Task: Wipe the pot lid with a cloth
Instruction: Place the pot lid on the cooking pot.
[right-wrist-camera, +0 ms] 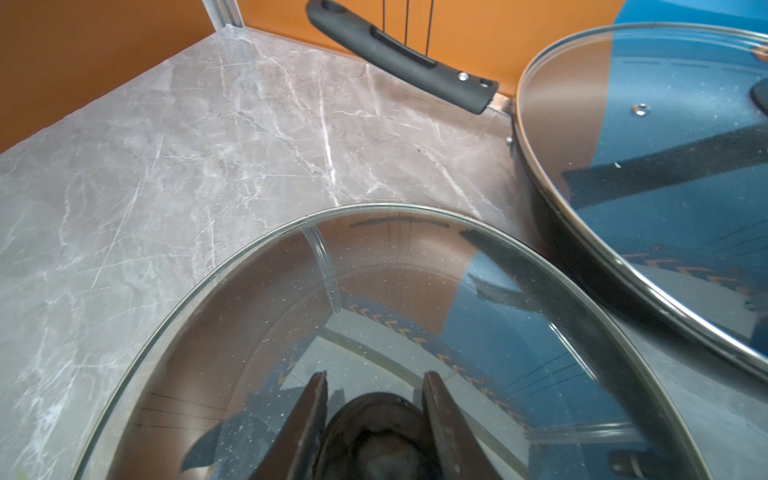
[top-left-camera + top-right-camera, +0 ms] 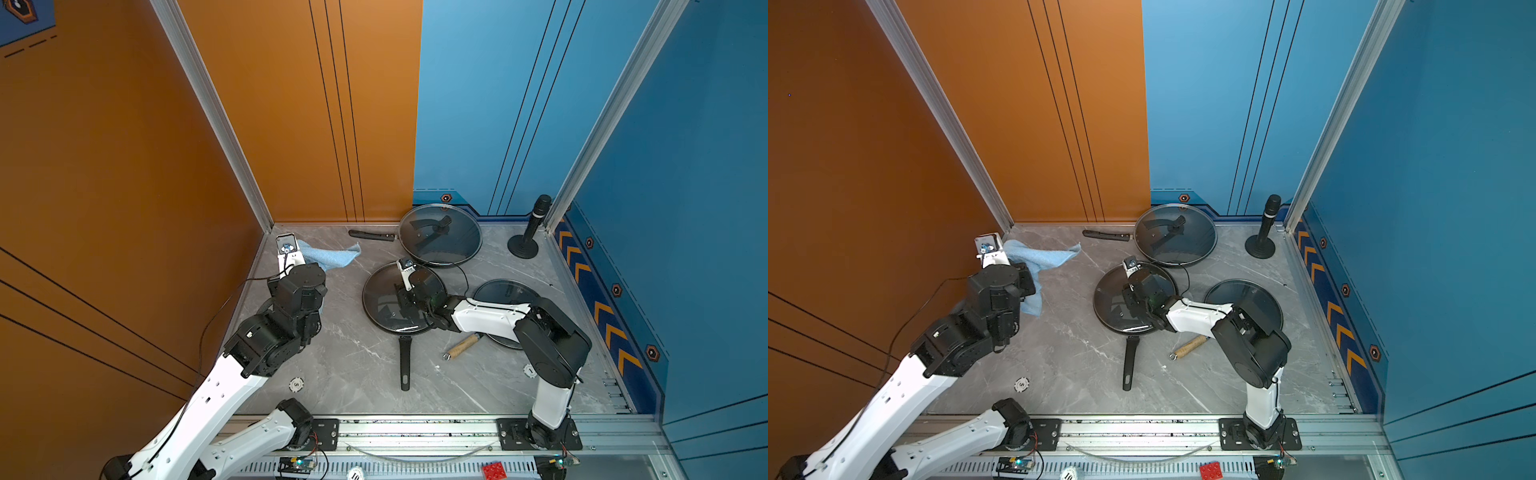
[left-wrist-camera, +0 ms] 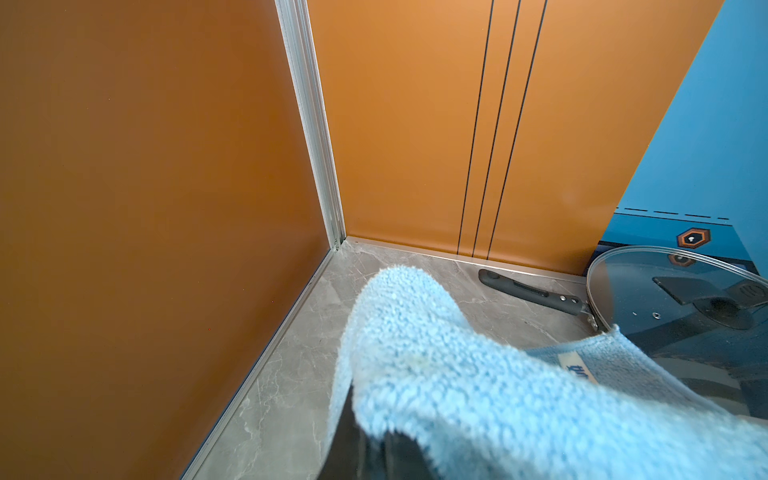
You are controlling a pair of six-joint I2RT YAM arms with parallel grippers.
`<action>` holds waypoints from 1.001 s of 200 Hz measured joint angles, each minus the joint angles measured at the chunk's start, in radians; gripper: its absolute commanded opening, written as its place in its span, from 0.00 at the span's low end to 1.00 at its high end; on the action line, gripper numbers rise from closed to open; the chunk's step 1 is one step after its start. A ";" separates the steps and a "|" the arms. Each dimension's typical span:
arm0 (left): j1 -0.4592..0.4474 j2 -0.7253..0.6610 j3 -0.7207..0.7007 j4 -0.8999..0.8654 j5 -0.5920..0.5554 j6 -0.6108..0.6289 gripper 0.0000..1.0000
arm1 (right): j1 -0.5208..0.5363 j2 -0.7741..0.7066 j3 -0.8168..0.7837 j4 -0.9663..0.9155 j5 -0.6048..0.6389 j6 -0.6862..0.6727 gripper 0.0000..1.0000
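Observation:
My right gripper will next lower the pot lid onto the frying pan below the gripper and let go of the knob, since the lid covers the pan.
The cloth (image 2: 334, 254) (image 2: 1044, 254) is a light-blue fluffy towel held off the marble floor near the back left corner. My left gripper (image 3: 382, 453) is shut on the cloth (image 3: 436, 365), which drapes over and hides most of its fingers. The pot lid (image 2: 380, 293) (image 2: 1111, 297) is round glass with a metal rim and lies over a black frying pan in the middle. My right gripper (image 1: 375, 376) (image 2: 409, 299) is shut on its dark knob (image 1: 374, 432) at the centre of the pot lid (image 1: 415, 299). Cloth and lid are well apart.
A bigger lidded pan (image 2: 440, 235) with a black handle (image 2: 372, 235) stands at the back. A third lid (image 2: 505, 293) lies right, under my right arm. The frying pan's handle (image 2: 405, 361) points forward beside a wooden-handled tool (image 2: 461, 347). A microphone stand (image 2: 530, 232) occupies the back right corner.

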State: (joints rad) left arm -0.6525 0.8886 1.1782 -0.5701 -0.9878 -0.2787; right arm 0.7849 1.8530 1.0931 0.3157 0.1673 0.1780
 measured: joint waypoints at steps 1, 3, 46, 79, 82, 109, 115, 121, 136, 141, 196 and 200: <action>0.000 0.000 0.000 0.000 0.000 0.000 0.00 | -0.001 0.001 0.000 0.000 0.000 0.000 0.00; 0.000 0.000 0.000 0.000 0.000 0.000 0.00 | -0.002 0.002 0.000 0.000 0.000 0.004 0.00; 0.004 0.004 0.000 0.000 0.000 -0.007 0.00 | -0.005 0.033 0.000 0.006 -0.015 0.019 0.00; 0.004 0.025 0.000 0.000 0.001 -0.007 0.00 | -0.009 0.045 0.000 0.013 -0.014 0.030 0.00; 0.004 0.027 0.000 0.000 0.001 -0.007 0.00 | -0.010 0.045 0.000 0.016 -0.013 0.031 0.00; 0.004 0.043 0.002 0.000 0.005 -0.006 0.00 | -0.015 0.046 0.000 0.050 -0.006 0.032 0.00; 0.004 0.045 0.002 0.000 0.006 -0.006 0.00 | -0.016 0.048 0.000 0.060 -0.005 0.031 0.00; 0.004 0.047 0.003 0.000 0.008 -0.006 0.00 | -0.016 0.051 0.000 0.069 -0.004 0.029 0.00; 0.004 0.050 0.006 0.000 0.012 -0.006 0.00 | -0.016 0.061 0.000 0.079 0.006 0.027 0.00; 0.004 0.050 0.006 0.001 0.012 -0.006 0.00 | -0.016 0.065 0.000 0.081 0.012 0.024 0.00; 0.004 0.047 0.007 0.001 0.012 -0.006 0.00 | -0.003 0.090 0.000 0.080 0.044 -0.010 0.00; 0.004 0.046 0.007 0.001 0.012 -0.006 0.00 | -0.003 0.090 0.000 0.080 0.046 -0.010 0.00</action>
State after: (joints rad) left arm -0.6487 0.9348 1.1851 -0.5694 -0.9760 -0.2848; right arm 0.7822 1.9430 1.0931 0.3958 0.2134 0.1677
